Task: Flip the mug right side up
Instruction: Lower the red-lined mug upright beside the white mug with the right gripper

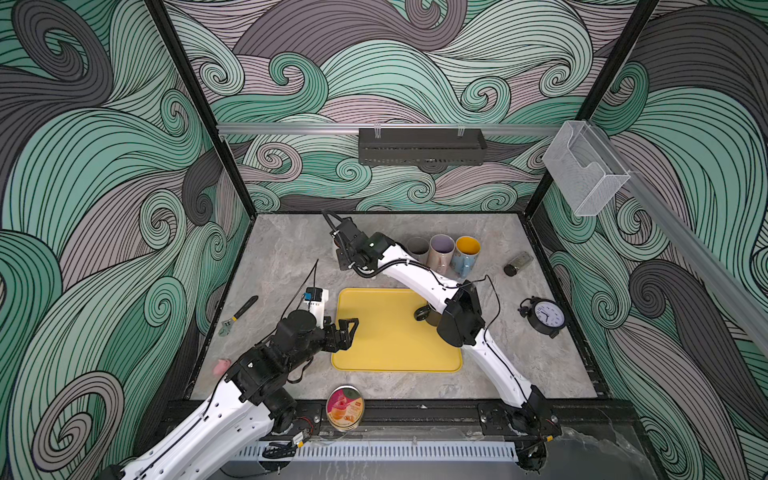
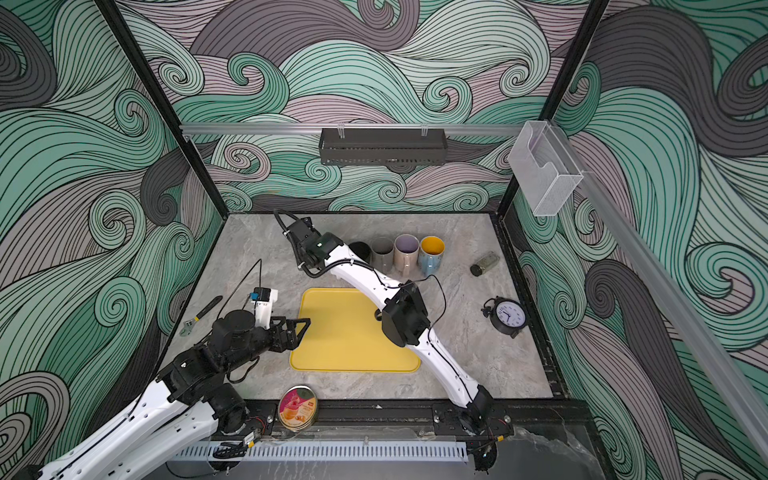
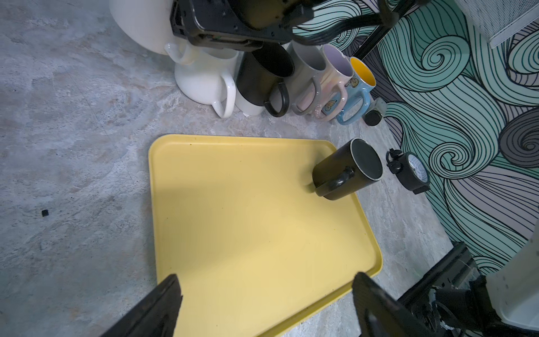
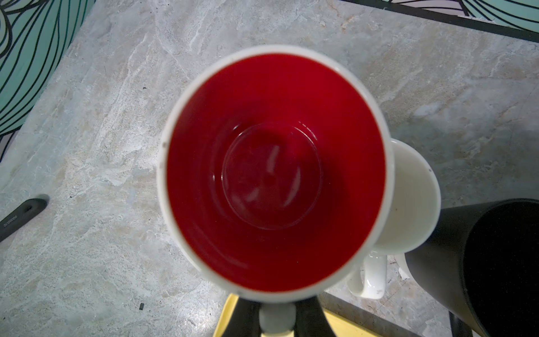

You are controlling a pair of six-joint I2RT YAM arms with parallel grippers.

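Observation:
My right gripper holds the mug with its opening already up, above the bare table beside the row's white mug. It will lower the mug onto that spot next and let go of the mug's handle.
A white mug with a red inside [image 4: 274, 175] faces its mouth up at the right wrist camera. My right gripper [image 4: 277, 318] is shut on its handle, at the back of the table left of the mug row; in both top views the gripper [image 1: 345, 257] [image 2: 305, 257] hides the mug. Its base does not touch the table. A dark mug [image 3: 347, 172] [image 1: 423, 313] stands upright on the yellow tray [image 3: 248, 218] [image 1: 395, 353], near the tray's right edge. My left gripper [image 3: 265, 286] [image 1: 349, 328] hangs open over the tray's left edge, holding nothing.
Upright mugs stand in a row at the back: white [image 3: 204, 78], black [image 3: 262, 76], grey [image 1: 417, 247], lilac [image 1: 441, 249], blue [image 1: 467, 253]. A small jar [image 1: 517, 264] and a clock [image 1: 546, 316] lie right, a wrench [image 1: 239, 316] left, a round tin [image 1: 345, 407] in front.

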